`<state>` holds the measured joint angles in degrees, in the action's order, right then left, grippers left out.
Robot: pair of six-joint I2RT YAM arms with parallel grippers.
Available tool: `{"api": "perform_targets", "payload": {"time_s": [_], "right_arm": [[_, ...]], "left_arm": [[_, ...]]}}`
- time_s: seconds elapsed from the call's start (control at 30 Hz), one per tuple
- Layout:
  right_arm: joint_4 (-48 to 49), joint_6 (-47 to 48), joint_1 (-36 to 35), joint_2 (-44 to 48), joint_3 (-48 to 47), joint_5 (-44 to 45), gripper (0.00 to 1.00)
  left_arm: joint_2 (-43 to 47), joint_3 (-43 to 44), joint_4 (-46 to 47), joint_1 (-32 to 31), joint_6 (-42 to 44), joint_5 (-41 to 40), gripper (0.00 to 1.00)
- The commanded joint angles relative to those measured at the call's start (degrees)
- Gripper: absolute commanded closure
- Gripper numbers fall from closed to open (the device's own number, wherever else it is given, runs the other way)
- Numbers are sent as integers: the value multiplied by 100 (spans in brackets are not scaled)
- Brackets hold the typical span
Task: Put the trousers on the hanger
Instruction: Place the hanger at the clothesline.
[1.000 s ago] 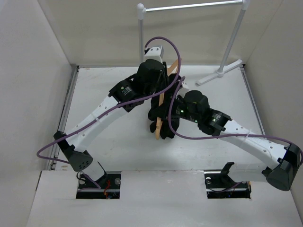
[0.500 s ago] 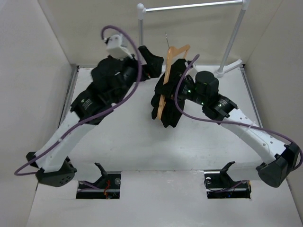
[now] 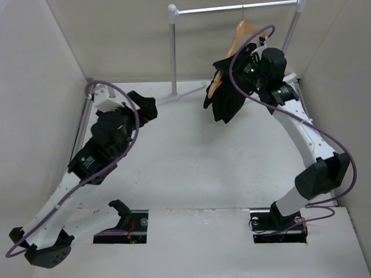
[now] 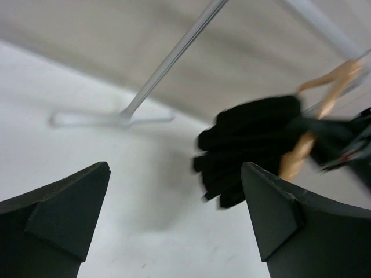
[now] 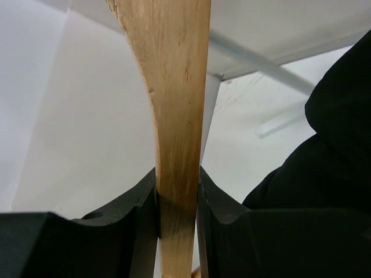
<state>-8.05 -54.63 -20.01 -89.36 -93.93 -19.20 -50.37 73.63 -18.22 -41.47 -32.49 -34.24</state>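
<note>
I will next ease the trousers-draped hanger outward along the grey bar with my right gripper, toward the right in the top view, then release it.
The black trousers (image 3: 225, 98) hang folded over the light wooden hanger (image 3: 239, 33), high at the back right. The hanger's top reaches the grey rail (image 3: 220, 8); whether its hook rests on it I cannot tell. My right gripper (image 3: 248, 57) is shut on one hanger arm. In the right wrist view the wood (image 5: 177, 104) sits pinched between both fingers (image 5: 178, 200), with trousers cloth (image 5: 330, 162) at the right. My left gripper (image 3: 146, 107) stands wide open and empty at the left, well apart from them. Its wrist view shows the trousers (image 4: 249, 145) and hanger (image 4: 327, 95) beyond the open gripper (image 4: 175, 168).
The rail stand's left post (image 3: 173, 49) rises at the back centre, its foot (image 3: 188, 92) lying on the white table (image 3: 191, 162). The right post (image 3: 293, 29) stands just behind the right arm. Beige walls close in on the left, the back and the right.
My right arm carried the hanger with the trousers from the table's middle up and right to the rail. The left gripper opened, let go and drew back to the left.
</note>
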Motion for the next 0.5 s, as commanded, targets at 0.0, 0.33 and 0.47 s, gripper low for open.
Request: {"api": "perform_targets", "payload": {"time_s": [0.0, 0.33, 0.47], "right_arm": [[972, -91, 352, -265, -783, -268, 93], [911, -285, 977, -1250, -1742, -497, 93], [911, -355, 1118, -1443, -1848, -532, 93]], "left_arm": [[88, -734, -507, 363, -600, 487, 0], [730, -2316, -832, 1269, -1136, 1279, 0], [897, -2949, -894, 1269, -1286, 1288, 0]]}}
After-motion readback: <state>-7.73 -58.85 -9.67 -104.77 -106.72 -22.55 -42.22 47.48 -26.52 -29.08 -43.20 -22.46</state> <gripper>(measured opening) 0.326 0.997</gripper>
